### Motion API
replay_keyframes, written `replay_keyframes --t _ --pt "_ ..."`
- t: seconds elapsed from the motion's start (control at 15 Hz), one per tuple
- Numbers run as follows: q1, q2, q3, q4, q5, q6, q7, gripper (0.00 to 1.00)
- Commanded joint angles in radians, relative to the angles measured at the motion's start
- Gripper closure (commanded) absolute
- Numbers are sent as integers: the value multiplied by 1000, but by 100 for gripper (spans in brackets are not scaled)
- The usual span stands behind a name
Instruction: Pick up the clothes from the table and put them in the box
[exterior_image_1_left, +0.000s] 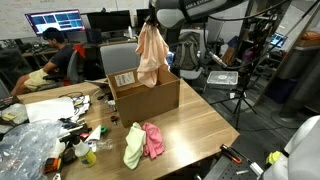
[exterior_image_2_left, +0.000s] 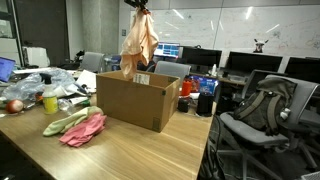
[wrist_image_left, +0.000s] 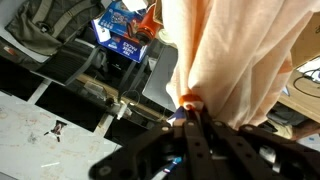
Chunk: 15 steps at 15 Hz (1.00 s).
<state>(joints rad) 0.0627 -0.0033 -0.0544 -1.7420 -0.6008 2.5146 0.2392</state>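
The open box (exterior_image_1_left: 146, 95) is below my gripper and the peach-orange cloth (exterior_image_1_left: 150, 52) is hanging over it, so my gripper should next stay high and open to let go of the cloth.
My gripper (exterior_image_1_left: 148, 18) is shut on a peach-orange cloth (exterior_image_1_left: 150, 52) and holds it high over the open cardboard box (exterior_image_1_left: 146, 95); the cloth's lower end hangs about at the box's rim. In an exterior view the gripper (exterior_image_2_left: 138, 6) sits at the top edge, the cloth (exterior_image_2_left: 139, 42) hangs over the box (exterior_image_2_left: 138, 98). In the wrist view the cloth (wrist_image_left: 230, 55) fills the upper right, pinched at my fingertips (wrist_image_left: 190, 104). A yellow-green cloth (exterior_image_1_left: 133, 146) and a pink cloth (exterior_image_1_left: 154, 140) lie on the wooden table (exterior_image_1_left: 200, 125) in front of the box, also seen in an exterior view (exterior_image_2_left: 64, 122) (exterior_image_2_left: 86, 129).
Clutter with a plastic bag (exterior_image_1_left: 25, 145), bottles and tools covers one end of the table. A person (exterior_image_1_left: 58, 58) sits at a desk behind. Office chairs (exterior_image_2_left: 255, 110), monitors and a tripod (exterior_image_1_left: 240, 80) stand around the table.
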Motion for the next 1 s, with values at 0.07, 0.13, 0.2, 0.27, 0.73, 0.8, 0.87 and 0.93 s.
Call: replay_keyframes --t 0.07,0.13,0.2,0.27,0.73,0.8,0.87,0.93 --pt "-20 119 23 191 90 -90 -84 98" --pt "-19 139 21 212 105 -105 -98 98" --pt "-18 160 20 227 117 -119 -114 98" --pt "-18 185 18 253 135 -140 -136 98" --pt "-23 298 13 342 206 -256 -278 54" --pt "-25 304 13 346 212 -269 -295 45" --pt "-29 308 10 349 216 -282 -306 38" --pt "-37 307 10 350 231 -296 -324 31"
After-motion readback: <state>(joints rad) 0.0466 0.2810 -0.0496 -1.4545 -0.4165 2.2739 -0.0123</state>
